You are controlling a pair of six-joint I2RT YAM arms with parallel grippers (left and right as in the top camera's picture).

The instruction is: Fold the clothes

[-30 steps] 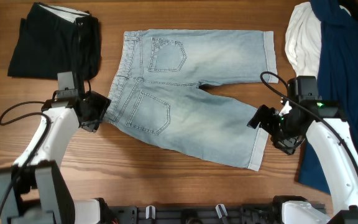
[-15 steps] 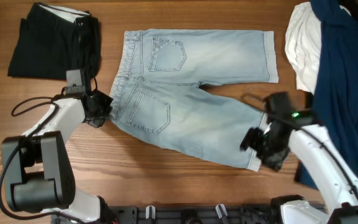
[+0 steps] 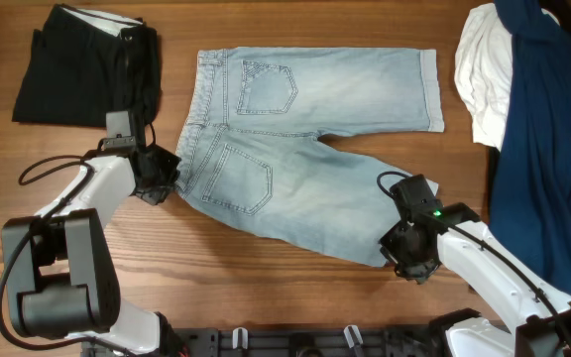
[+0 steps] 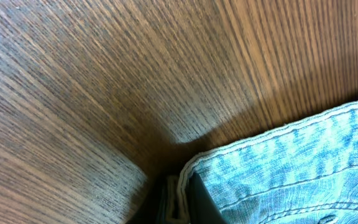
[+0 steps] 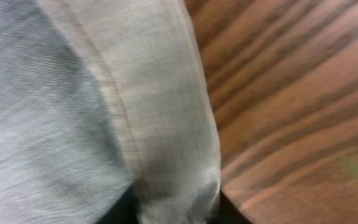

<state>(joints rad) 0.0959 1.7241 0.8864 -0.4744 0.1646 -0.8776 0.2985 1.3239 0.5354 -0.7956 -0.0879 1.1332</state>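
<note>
The far half of the clothes is flat and uncovered. I need to raise my left gripper, bring the waistband's pinched corner a little toward the waistband's far end (image 3: pixel 210 65), and let go while it's still raised.
The clothes (image 3: pixel 305 169), faded light-blue denim shorts, lie flat on the wooden table with the back pockets up and the waistband to the left. My left gripper (image 3: pixel 167 177) is at the waistband's near left corner. In the left wrist view the stitched waistband edge (image 4: pixel 278 162) runs down between the dark jaws of the left gripper (image 4: pixel 180 202), which is shut on it. My right gripper (image 3: pixel 401 248) sits on the near leg's cuff. In the right wrist view the pale cuff (image 5: pixel 160 112) fills the gap of the right gripper (image 5: pixel 179 211), touching both fingers.
A folded black garment (image 3: pixel 82 64) lies at the back left. A white garment (image 3: pixel 484 69) and a large dark blue one (image 3: pixel 548 149) cover the right side. A black rail (image 3: pixel 315 342) runs along the table's front edge.
The left gripper moved in and shut on the waistband corner. The right arm swung left and toward the front onto the near leg's cuff, and its jaws narrowed around it.
</note>
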